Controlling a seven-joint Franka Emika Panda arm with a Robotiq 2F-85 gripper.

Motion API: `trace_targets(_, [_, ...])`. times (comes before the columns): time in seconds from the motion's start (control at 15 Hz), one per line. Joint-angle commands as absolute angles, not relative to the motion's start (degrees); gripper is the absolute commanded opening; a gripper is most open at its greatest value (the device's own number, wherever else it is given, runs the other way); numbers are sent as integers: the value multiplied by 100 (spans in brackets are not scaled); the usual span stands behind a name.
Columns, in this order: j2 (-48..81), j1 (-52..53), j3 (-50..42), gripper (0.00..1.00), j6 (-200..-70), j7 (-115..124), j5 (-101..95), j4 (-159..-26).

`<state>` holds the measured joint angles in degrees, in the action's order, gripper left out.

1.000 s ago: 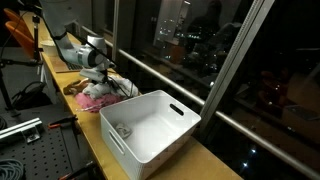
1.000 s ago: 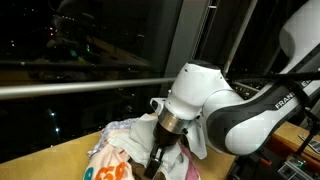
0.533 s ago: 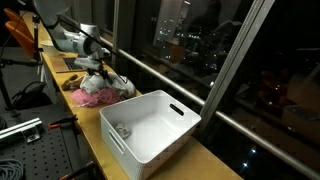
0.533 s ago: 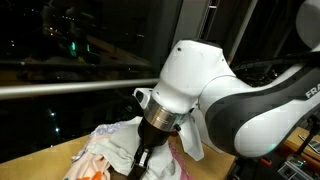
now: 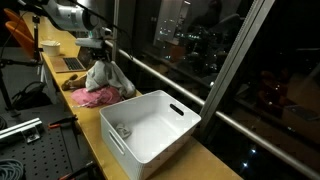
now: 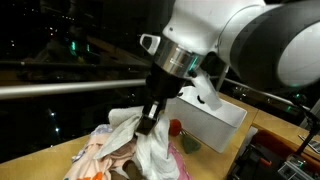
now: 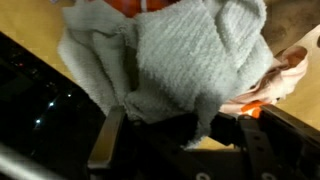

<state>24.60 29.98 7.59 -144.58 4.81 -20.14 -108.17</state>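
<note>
My gripper rises high from the pile next so the draped cloth clears the bin's rim. Then it crosses to the white bin and lowers over its open inside to release.
My gripper [image 5: 100, 52] is shut on a grey fleecy cloth [image 5: 103, 76] and holds it up above a pile of clothes with a pink garment [image 5: 94, 97] on the wooden bench. In the wrist view the grey cloth [image 7: 180, 60] fills most of the picture, and a fold of it is pinched in the gripper [image 7: 200, 128]. Orange and pale fabric [image 7: 268, 92] lies beneath. In an exterior view the gripper [image 6: 150, 117] has the cloth [image 6: 155, 152] draped down from it onto the pile [image 6: 100, 160].
A white plastic bin [image 5: 178, 118] stands on the bench beside the pile, with a small grey item [image 5: 122, 129] inside. A laptop [image 5: 75, 63] and a cup [image 5: 50, 47] sit farther back. A window with a metal rail [image 5: 170, 80] runs along the bench.
The jaws closed on the grey cloth in the pile, and the arm rose, pulling the cloth up off the other clothes.
</note>
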Motion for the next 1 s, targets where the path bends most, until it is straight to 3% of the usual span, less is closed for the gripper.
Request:
trace_targets(0.0, [1291,2890,669,0,-13894,758,-2589,-11286])
trace_targets(0.47, [-246,1697,618,0,-13402,711,-3156,-11759])
trace_targets(0.93, [-91,283,83,0,-14072,135,-3254,-11718])
